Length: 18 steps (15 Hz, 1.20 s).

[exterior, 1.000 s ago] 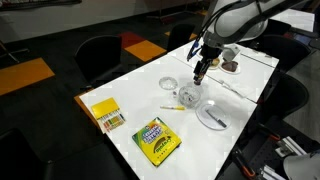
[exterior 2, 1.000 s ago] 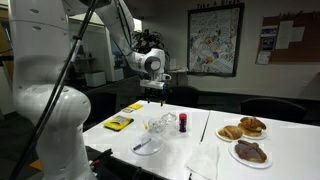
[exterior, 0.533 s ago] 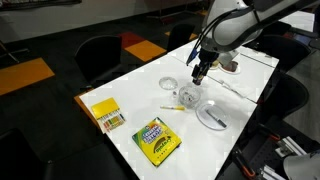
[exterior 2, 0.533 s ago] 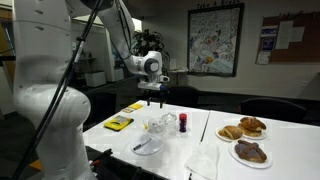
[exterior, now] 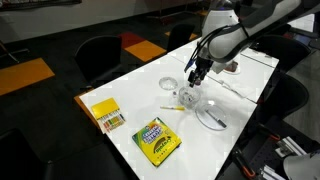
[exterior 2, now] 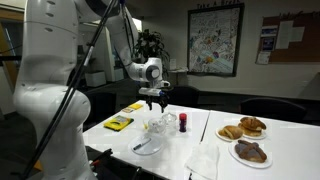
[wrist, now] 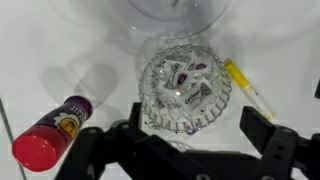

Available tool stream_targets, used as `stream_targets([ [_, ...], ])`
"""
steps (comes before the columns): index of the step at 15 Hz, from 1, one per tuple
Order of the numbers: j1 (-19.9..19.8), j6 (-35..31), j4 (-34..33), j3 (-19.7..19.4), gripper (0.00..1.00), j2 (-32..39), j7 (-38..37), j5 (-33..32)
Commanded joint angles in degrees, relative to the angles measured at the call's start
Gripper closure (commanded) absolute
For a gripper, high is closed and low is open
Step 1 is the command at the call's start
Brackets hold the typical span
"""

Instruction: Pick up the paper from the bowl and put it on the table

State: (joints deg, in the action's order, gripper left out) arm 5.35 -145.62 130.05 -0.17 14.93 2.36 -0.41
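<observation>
The paper is below my gripper, inside the rim of the clear glass bowl, so my gripper should move down into the bowl next and close its fingers around the whitish paper.
The small clear glass bowl stands on the white table, with the whitish crumpled paper inside it. My gripper hangs open right above the bowl, its two dark fingers on either side of the bowl's near rim. In both exterior views the gripper hovers a little above the bowl. Nothing is held.
A red-capped bottle stands beside the bowl, a yellow pen lies on its other side, a shallower clear dish behind. A white plate with a marker, a green-and-yellow box, a yellow pack of coloured markers or pencils and plates of pastries are on the table.
My gripper has come down toward the bowl and shifted slightly over it. Nothing on the table has moved.
</observation>
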Motion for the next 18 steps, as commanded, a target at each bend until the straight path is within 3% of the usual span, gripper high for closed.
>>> stream_targets([
  [1, -1.17, -4.72, -1.59, 1.21, 0.00, 4.13, 0.72, -0.45],
  [8, -1.39, -8.55, -4.09, 2.41, 0.00, 9.63, 0.85, 0.30],
  [10, -1.62, -8.61, -4.83, 2.61, 0.26, 10.73, 0.69, 0.71],
  [13, -2.01, -8.51, -5.79, 2.94, 0.44, 12.18, 0.89, 1.17],
  [18, -2.33, -8.15, -7.63, 3.76, 0.36, 14.46, 0.99, 1.46],
])
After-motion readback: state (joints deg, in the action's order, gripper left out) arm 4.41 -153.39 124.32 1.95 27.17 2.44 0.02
